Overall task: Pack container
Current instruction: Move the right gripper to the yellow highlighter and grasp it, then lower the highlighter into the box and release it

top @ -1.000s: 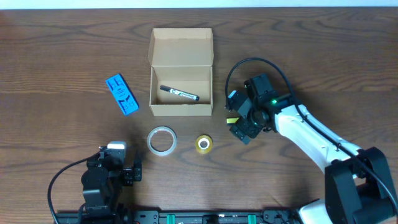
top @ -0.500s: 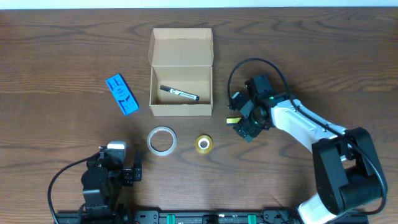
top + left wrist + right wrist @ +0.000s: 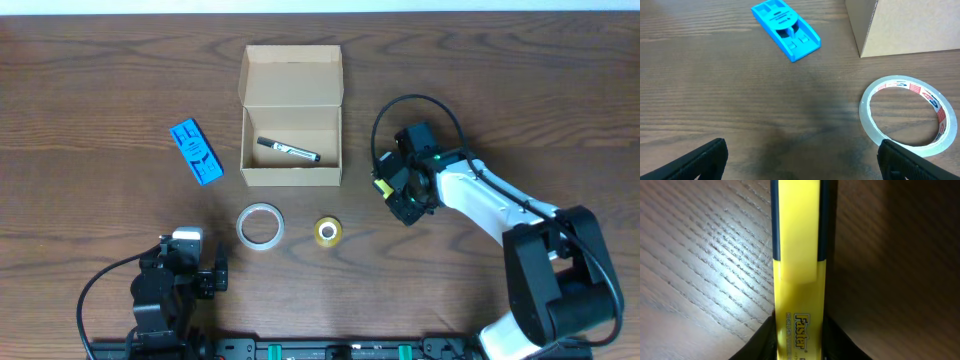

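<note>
The highlighter will next rise with my right gripper, cross the right side of the open box and go down onto its bare bottom beside the black pen (image 3: pixel 288 150).
The container (image 3: pixel 291 177) is an open tan cardboard box at the table's middle back, its flap lid folded away, with a black pen (image 3: pixel 288 150) lying inside. Its near corner (image 3: pixel 910 25) shows in the left wrist view. Right of the box, my right gripper (image 3: pixel 392 192) points down at the table. In the right wrist view its black fingers (image 3: pixel 765 340) press both sides of a yellow highlighter (image 3: pixel 797 255), and a bit of it (image 3: pixel 381 185) shows from overhead. My left gripper (image 3: pixel 802 160) rests at the front left, open over bare wood.
A blue plastic piece (image 3: pixel 195 151) lies left of the box. A clear tape roll (image 3: pixel 260 225) and a small yellow tape roll (image 3: pixel 327 231) sit in front of the box. The clear roll (image 3: pixel 907 117) lies just ahead of my left gripper's right finger.
My right gripper's fingers have closed from wide open onto the yellow highlighter, and the gripper has shifted slightly away from the box. The left arm has not moved.
</note>
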